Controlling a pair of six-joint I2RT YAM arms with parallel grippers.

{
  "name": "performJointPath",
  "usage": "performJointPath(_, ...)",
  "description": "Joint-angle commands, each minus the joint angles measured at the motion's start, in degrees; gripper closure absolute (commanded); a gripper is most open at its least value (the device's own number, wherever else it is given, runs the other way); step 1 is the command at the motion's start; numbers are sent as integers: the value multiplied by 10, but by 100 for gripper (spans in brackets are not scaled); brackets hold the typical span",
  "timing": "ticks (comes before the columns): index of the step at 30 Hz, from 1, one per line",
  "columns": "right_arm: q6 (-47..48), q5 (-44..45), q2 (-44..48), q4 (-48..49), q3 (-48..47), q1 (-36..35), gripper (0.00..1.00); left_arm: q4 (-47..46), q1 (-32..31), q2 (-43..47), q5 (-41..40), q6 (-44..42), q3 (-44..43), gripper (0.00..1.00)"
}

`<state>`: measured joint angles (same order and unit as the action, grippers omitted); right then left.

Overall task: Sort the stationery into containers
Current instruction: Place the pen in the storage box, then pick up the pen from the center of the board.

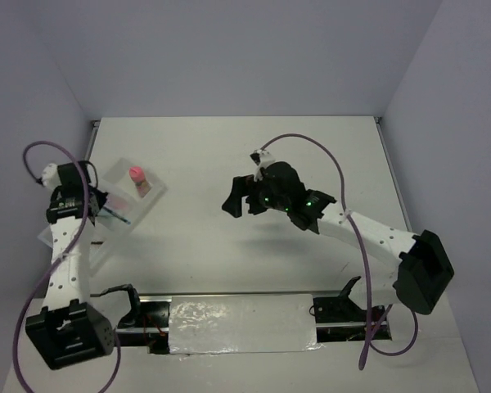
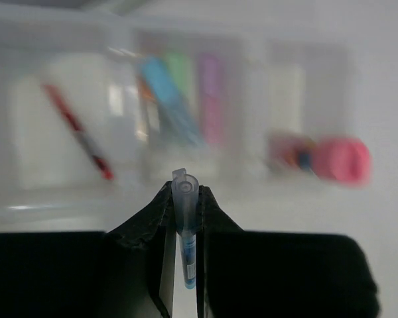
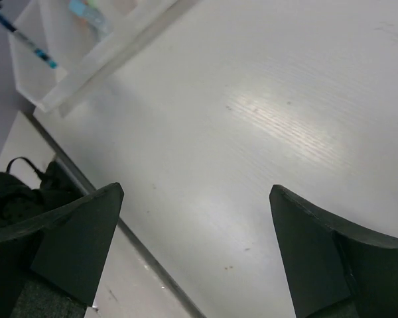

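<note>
My right gripper shows bare table between its fingers, so it will turn and go down, to the right in the top view, toward the table under its wrist.
My left gripper (image 2: 186, 192) is shut on a thin blue pen (image 2: 186, 225) with a clear cap, held just in front of the clear three-part tray (image 2: 60, 192). In the tray's left compartment lies a red pen (image 2: 77, 130). The middle one holds blue (image 2: 167, 93), green (image 2: 180, 69) and pink (image 2: 211, 99) markers. The pink-capped stick (image 2: 343, 159) lies in the right one. From above, the left gripper (image 1: 98, 209) hangs over the tray (image 1: 157, 195), with the blue pen (image 1: 116, 216) angled beneath it. My right gripper (image 1: 236, 196) is open over bare table, nothing between its fingers.
The tray's corner (image 3: 86, 73) shows at the top left of the right wrist view, with the blue pen (image 3: 28, 41) above it. The right gripper (image 3: 196, 192) hangs over white tabletop. A foil-taped rail (image 1: 241, 323) and cables run along the near edge.
</note>
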<state>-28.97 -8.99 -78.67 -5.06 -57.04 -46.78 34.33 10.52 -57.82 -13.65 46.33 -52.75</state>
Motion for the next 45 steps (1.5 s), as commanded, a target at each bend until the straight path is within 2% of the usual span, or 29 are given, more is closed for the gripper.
performJointPath(1,27,35,70,-33,36,23,0,77,127,-34,-190,-46,-35,100)
performJointPath(3,40,37,97,-40,49,31,0,98,164,-73,-184,-51,-72,100)
performJointPath(4,42,38,101,-49,50,33,0,109,184,-83,-220,-33,-84,100)
performJointPath(6,51,37,109,-60,48,35,0,106,204,-98,-232,-26,-97,99)
performJointPath(8,57,30,113,-68,51,35,0,94,244,-113,-193,-36,-90,98)
performJointPath(10,59,29,122,-65,56,35,0,71,267,-124,-184,-41,-77,93)
performJointPath(12,61,26,127,-63,59,35,0,57,293,-136,-138,-48,-68,90)
performJointPath(15,66,23,127,-65,57,35,0,46,301,-156,-120,-57,-66,58)
performJointPath(16,66,23,124,-67,57,35,0,40,302,-159,-111,-59,-67,36)
performJointPath(17,67,23,123,-67,56,35,0,38,303,-163,-97,-59,-67,27)
performJointPath(21,70,36,117,-76,57,35,0,33,303,-158,-80,-60,-65,1)
performJointPath(24,55,96,109,-89,64,38,0,27,302,-135,-51,-69,-61,1)
performJointPath(26,37,171,89,-125,49,56,0,1,286,-107,-11,-84,-46,0)
performJointPath(27,4,203,57,-143,37,65,0,-11,243,-71,11,-109,-40,1)
performJointPath(28,-14,270,36,-184,26,75,0,-18,211,-50,33,-118,-37,1)
performJointPath(29,-35,297,16,-202,-1,85,0,-30,180,-29,44,-132,-26,1)
performJointPath(30,-66,317,-23,-215,-11,106,0,-35,115,10,43,-142,-24,1)
performJointPath(32,-107,365,-58,-238,-37,126,2,-43,58,47,42,-156,-6,1)
performJointPath(33,-116,373,-89,-243,-44,145,4,-30,11,75,32,-158,-2,1)
performJointPath(34,-128,379,-104,-252,-51,154,7,-31,-8,87,23,-165,5,1)
performJointPath(35,-142,376,-118,-253,-63,165,18,-29,-40,102,16,-175,13,1)
performJointPath(36,-144,369,-143,-242,-68,180,22,-16,-53,104,11,-178,15,1)
performJointPath(39,-145,345,-177,-226,-87,208,28,0,-124,102,-19,-177,10,1)
performJointPath(42,-150,344,-230,-236,-124,223,30,7,-154,98,-38,-173,6,1)
performJointPath(45,-137,310,-277,-225,-144,238,37,5,-160,101,-32,-174,7,1)
